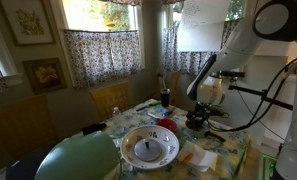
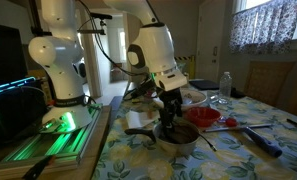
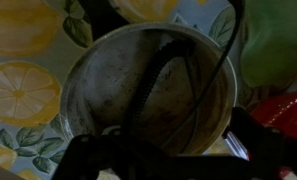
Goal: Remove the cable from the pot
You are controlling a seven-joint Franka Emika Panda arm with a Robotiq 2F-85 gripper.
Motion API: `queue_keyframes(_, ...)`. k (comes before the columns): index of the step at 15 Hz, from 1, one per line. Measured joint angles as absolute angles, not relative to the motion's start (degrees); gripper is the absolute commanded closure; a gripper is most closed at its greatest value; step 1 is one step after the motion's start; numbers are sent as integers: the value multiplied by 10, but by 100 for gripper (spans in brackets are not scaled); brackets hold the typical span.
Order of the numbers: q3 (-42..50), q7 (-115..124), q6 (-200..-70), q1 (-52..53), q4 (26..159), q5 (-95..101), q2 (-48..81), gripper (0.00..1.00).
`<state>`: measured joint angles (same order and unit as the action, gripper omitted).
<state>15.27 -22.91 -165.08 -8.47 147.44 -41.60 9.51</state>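
Note:
Before closing on the cable's ribbed part and thin part between my open fingers, I need to lower my gripper a little deeper into the pot.
The small light silver metal pot (image 3: 93,75) fills the wrist view and stands on the lemon-print tablecloth. A black cable (image 3: 151,82) lies inside it, a thick ribbed stretch running down the middle and a thin strand looping along the right wall. My gripper (image 3: 173,158) is open, with dark fingers low at the left and right, just over the pot's near rim. In an exterior view the gripper (image 2: 171,127) reaches down into the pot (image 2: 184,144). In an exterior view the pot (image 1: 196,123) is mostly hidden by the gripper.
A small red bowl (image 2: 203,115) stands right beside the pot and shows in the wrist view (image 3: 288,105). A large white patterned bowl (image 1: 150,148) and a pale green round object (image 1: 78,160) are nearer the table's front. A bottle (image 2: 225,84) and dark tools (image 2: 260,137) lie farther along.

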Motion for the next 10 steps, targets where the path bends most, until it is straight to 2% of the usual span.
queue_keyframes(3,145,-229,-1656,-85,1463,-416,120,20)
queue_keyframes(5,141,-229,-1661,-85,1457,-416,134,25)
queue_keyframes(6,139,-229,-1663,-85,1455,-416,139,35)
queue_keyframes(8,138,-229,-1666,-85,1450,-416,149,38)
queue_keyframes(10,137,-229,-1668,-86,1447,-416,155,54)
